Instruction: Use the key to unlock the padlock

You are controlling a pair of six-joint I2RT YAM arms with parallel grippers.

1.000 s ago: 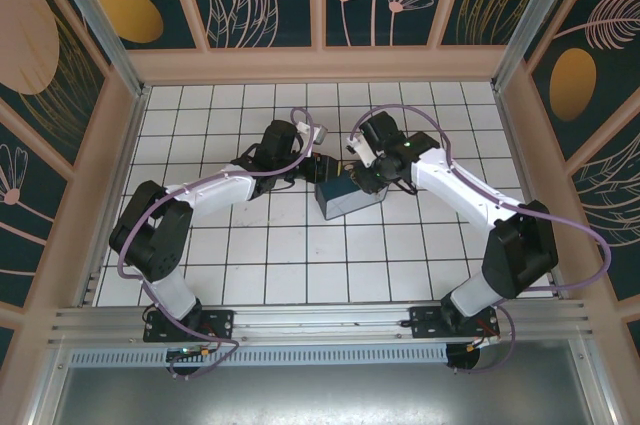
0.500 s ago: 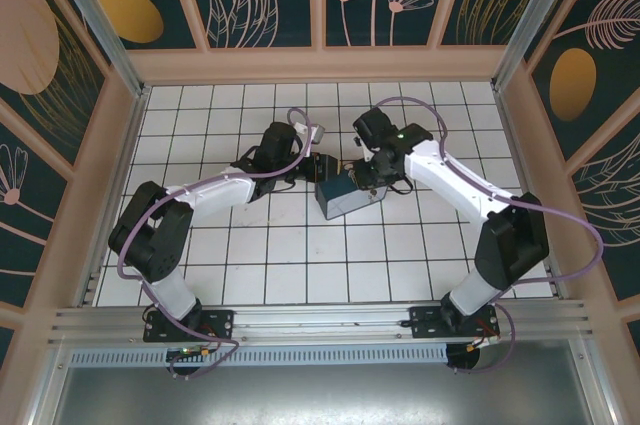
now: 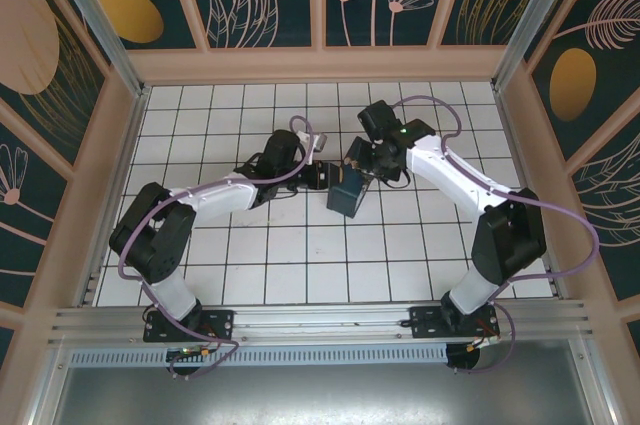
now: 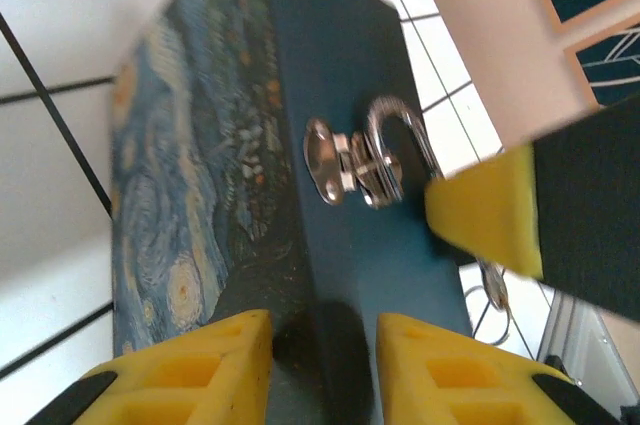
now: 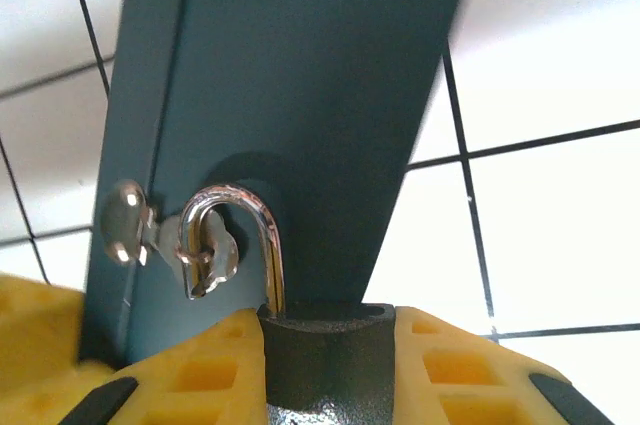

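My right gripper needs to unhook the shackle from the hasp (image 5: 125, 225), as the shackle's end hangs free. Then it needs to move away from the tin and down, and let go of the padlock on bare tiles.
The black padlock (image 5: 328, 370) sits between my right gripper's (image 5: 328, 337) yellow fingers, which are shut on its body. Its thin shackle (image 5: 262, 220) is hooked through the metal hasp (image 5: 125, 225) of the blue swirly tin (image 5: 310, 65). One shackle leg enters the body; the other end hangs free in the hasp ring. In the left wrist view the shackle (image 4: 395, 140) and hasp (image 4: 325, 160) show on the tin's side (image 4: 200, 165), and the key (image 4: 493, 285) with its wire ring dangles below the right finger. My left gripper (image 4: 323, 330) is shut at the tin's edge.
The tin (image 3: 347, 195) stands on the white tiled floor (image 3: 260, 255) at mid table, with the left gripper (image 3: 320, 177) on its left and the right gripper (image 3: 360, 170) on its upper right. Wooden walls (image 3: 120, 145) ring the floor.
The tin has turned from lying lengthwise to a more upright, narrower pose. The right arm swung toward the back, and the left gripper stayed roughly in place.
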